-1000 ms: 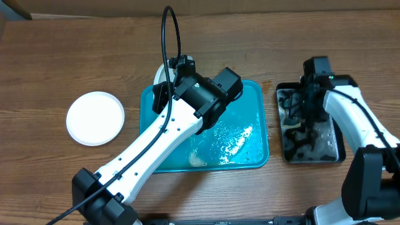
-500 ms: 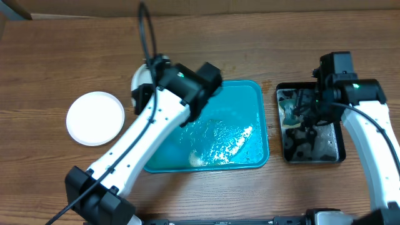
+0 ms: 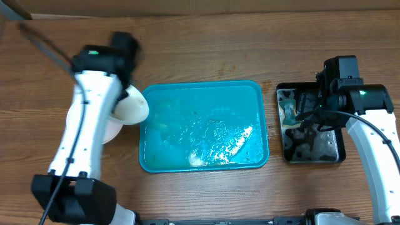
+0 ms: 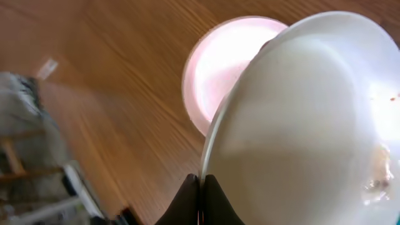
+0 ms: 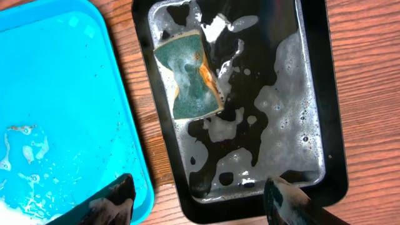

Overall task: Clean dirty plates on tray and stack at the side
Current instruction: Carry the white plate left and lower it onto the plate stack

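The plate I am holding is only partly over the pink plate, so I will move my left gripper to the left in the overhead view, then down, and release the held plate's rim.
My left gripper is shut on the rim of a white plate and holds it tilted in the air, left of the turquoise tray. The held plate shows in the overhead view partly over a pink plate lying on the table, also seen in the left wrist view. The tray is wet and soapy, with no plates on it. My right gripper is open and empty above the black tray. A pale yellow-green plate is not in view.
A green and orange sponge lies in the soapy black tray, right of the turquoise tray. A cardboard edge runs along the back of the wooden table.
My left arm has swung left from the tray's back left corner, carrying the plate over the plate on the table. My right arm has shifted slightly right above the black tray.
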Available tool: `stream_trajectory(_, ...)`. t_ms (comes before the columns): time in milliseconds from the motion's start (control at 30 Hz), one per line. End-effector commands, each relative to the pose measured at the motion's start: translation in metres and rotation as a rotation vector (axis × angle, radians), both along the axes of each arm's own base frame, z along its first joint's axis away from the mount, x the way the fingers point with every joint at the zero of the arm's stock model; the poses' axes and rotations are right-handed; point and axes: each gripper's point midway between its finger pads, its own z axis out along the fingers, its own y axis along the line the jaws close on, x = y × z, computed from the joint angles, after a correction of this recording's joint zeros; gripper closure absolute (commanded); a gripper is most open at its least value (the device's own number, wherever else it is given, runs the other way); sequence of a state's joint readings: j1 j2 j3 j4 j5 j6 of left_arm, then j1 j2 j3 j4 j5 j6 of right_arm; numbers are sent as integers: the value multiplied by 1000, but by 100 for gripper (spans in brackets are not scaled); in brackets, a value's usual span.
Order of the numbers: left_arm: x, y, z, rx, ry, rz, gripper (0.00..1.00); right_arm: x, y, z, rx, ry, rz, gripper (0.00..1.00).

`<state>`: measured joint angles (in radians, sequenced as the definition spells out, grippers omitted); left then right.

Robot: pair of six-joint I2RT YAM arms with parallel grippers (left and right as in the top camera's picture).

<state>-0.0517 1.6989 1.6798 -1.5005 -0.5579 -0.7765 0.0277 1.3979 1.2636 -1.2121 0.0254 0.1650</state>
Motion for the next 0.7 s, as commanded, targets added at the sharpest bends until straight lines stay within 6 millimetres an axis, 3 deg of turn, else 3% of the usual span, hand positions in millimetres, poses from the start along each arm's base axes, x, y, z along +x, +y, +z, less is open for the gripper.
stream_trajectory(0, 5, -9, -6, -292, -15, -113, 96, 2, 0, 5, 9, -20, -10, 32)
stream_trajectory(167, 12, 9, -8, -522, -107, -125, 96, 3, 0, 5, 9, -24, -10, 32)
stream_trajectory(367, -7, 62, -21, -549, -141, 15, 96, 4, 0, 5, 9, -29, -10, 32)
stream_trajectory(500, -24, 89, -45, -565, -150, 124, 96, 4, 0, 5, 9, -30, -10, 32)
stream_trajectory(667, -40, 106, -76, -575, -154, 224, 96, 5, 0, 5, 9, -31, -10, 32)
